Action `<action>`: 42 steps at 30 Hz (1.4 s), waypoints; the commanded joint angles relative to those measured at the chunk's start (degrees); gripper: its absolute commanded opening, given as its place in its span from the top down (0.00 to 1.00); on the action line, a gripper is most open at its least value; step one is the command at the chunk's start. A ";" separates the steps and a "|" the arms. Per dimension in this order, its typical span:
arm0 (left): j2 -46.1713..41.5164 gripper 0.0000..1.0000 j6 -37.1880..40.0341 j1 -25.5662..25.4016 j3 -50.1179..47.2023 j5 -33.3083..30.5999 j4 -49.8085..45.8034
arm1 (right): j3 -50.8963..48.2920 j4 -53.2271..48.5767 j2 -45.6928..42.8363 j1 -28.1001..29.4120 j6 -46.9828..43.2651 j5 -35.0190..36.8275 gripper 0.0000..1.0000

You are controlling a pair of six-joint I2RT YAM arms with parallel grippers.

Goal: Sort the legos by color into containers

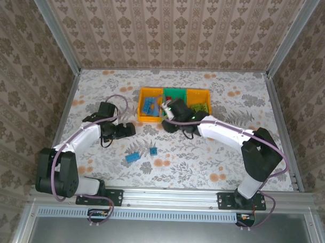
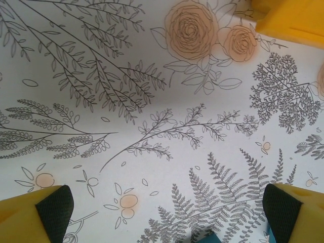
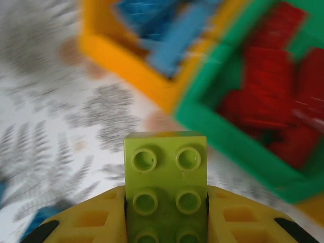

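My right gripper carries the light green lego (image 3: pixel 166 177) outward over the orange-yellow bin of light green legos next and releases it, because its color matches theirs.
A light green lego (image 3: pixel 166 177) is clamped between the yellow fingers of my right gripper (image 3: pixel 166 207), studs facing the camera. From above, that gripper (image 1: pixel 168 112) hovers at the front edge of the containers. The left orange-yellow bin (image 1: pixel 140 105) holds blue legos (image 3: pixel 167 30), the green middle bin (image 1: pixel 175 90) holds red ones (image 3: pixel 273 91), and the right orange-yellow bin (image 1: pixel 209 104) holds light green ones. Two blue legos (image 1: pixel 132 157) (image 1: pixel 153 151) lie on the table. My left gripper (image 1: pixel 129 129) stands open over the cloth, nothing between its fingers (image 2: pixel 50 212).
A flowered cloth (image 1: pixel 220 150) covers the table, with metal rails and patterned walls around it. A corner of an orange-yellow bin (image 2: pixel 293 20) shows at the upper right of the left wrist view. A blue lego's edge (image 2: pixel 207 237) peeks in at that view's bottom.
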 commanded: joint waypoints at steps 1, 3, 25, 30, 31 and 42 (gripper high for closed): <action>-0.86 0.00 0.78 -1.36 -0.63 -1.93 -2.31 | 0.85 -6.14 -1.45 -5.90 7.88 2.99 0.76; -0.82 0.00 0.64 -2.30 -0.52 -3.01 -2.97 | 2.28 -8.70 -0.51 -9.71 10.07 3.01 0.76; -8.90 0.00 -15.20 -11.97 -8.02 -6.52 -13.53 | 19.33 -18.94 16.67 -21.57 10.92 6.02 0.59; -10.76 0.00 -20.06 -12.44 -9.29 -5.88 -14.72 | 19.30 -18.39 16.46 -21.62 10.93 5.50 0.45; -10.99 0.00 -21.19 -12.39 -9.56 -5.61 -14.73 | 19.25 -18.36 16.26 -21.54 10.90 5.35 0.44; -7.08 0.00 -30.89 -17.59 -7.59 -4.46 -11.88 | 15.47 -13.54 13.27 -21.47 12.57 2.28 0.37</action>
